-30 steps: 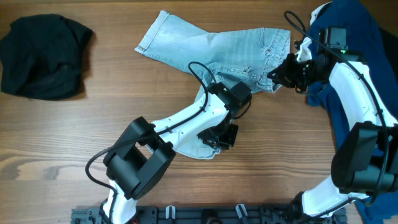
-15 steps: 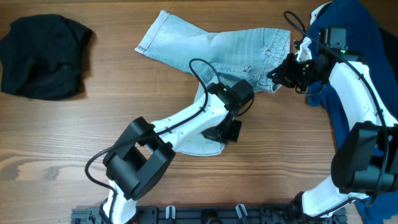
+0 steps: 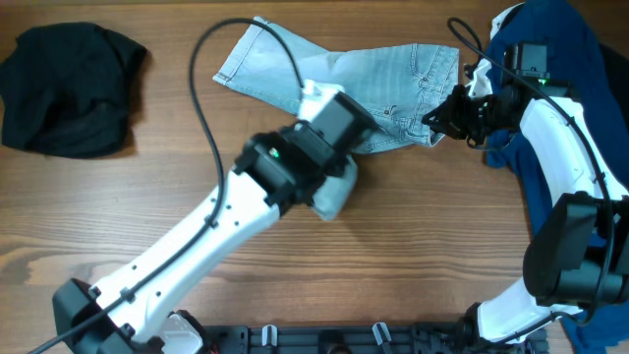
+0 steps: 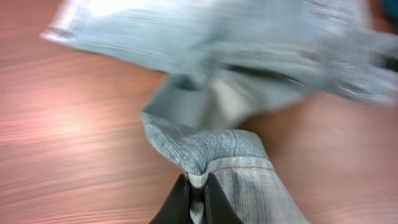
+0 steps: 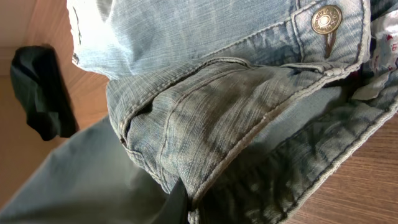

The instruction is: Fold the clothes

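Next, the left gripper moves outward and to the left in the overhead view over the other leg's hem and releases the fold, since the legs lie apart.
The pale-blue denim shorts lie spread at the table's far middle. My left gripper is shut on a pinched fold of one leg's hem, and the denim hangs lifted off the wood. In the overhead view the raised left arm covers that gripper. My right gripper is shut on the waistband by the fly, below the metal button. One dark finger shows under the denim seam. A black garment lies at the far left. A dark-blue garment lies at the right, under the right arm.
The wooden table is bare at the front left and front middle. The left arm's cable loops high over the shorts' left leg. A black rail runs along the front edge.
My left gripper closed on the shorts' near leg hem, and the arm then rose and swung toward the far left, lifting that leg. The right arm has not moved.
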Available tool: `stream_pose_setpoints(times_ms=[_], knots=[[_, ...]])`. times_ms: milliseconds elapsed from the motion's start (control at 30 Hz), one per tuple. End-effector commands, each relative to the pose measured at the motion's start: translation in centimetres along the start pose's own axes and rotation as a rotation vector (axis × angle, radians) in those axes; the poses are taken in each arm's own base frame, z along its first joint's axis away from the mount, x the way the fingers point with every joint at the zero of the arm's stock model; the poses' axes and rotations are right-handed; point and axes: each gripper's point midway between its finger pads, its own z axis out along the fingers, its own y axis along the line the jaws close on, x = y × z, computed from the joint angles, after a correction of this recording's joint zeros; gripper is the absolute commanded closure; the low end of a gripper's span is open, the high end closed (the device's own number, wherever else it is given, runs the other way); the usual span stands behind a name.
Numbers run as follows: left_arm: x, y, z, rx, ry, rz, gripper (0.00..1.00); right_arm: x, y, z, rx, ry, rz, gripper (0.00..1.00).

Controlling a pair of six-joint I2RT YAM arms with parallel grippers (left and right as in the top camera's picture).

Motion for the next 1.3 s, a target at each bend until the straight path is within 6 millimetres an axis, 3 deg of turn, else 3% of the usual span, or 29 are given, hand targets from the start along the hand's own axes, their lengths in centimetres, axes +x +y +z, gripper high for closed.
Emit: stream_pose_setpoints(times_ms=[0, 233, 300, 400, 533, 633, 800, 1033, 1267], knots=[[-2.8, 6.9, 1.1, -0.179, -0.053, -0.118, 0.96, -0.4, 0.3, -0.1, -0.016, -0.002, -0.017, 0.96], [-5.3, 13.7, 3.7, -0.117, -0.027, -0.292, 0.96, -1.8, -2.3, -1.6, 0.067, -0.059, -0.043, 0.96], [-5.6, 14.5, 4.7, -0.105, -0.019, -0.322, 0.96, -1.9, -2.7, -1.7, 0.088, -0.066, -0.07, 0.96], [-5.2, 15.3, 6.7, -0.114, 0.014, -0.339, 0.96, -2.3, -3.4, -1.8, 0.136, -0.084, -0.093, 0.96], [-5.0, 14.9, 10.8, -0.114, 0.044, -0.29, 0.96, -3.7, -4.3, -2.3, 0.207, -0.144, -0.121, 0.96], [-5.8, 14.4, 12.3, -0.089, 0.016, -0.295, 0.96, -4.6, -4.3, -2.6, 0.219, -0.178, -0.162, 0.96], [-9.4, 14.0, 11.9, -0.051, -0.124, -0.3, 0.96, -6.5, -3.1, -3.5, 0.216, -0.24, -0.243, 0.96], [-11.7, 14.0, 11.5, -0.048, -0.216, -0.22, 0.96, -9.5, -1.8, -4.9, 0.235, -0.348, -0.408, 0.96], [-14.6, 15.6, 10.5, -0.133, -0.348, -0.188, 0.96, -10.7, -1.8, -5.4, 0.278, -0.387, -0.516, 0.96]])
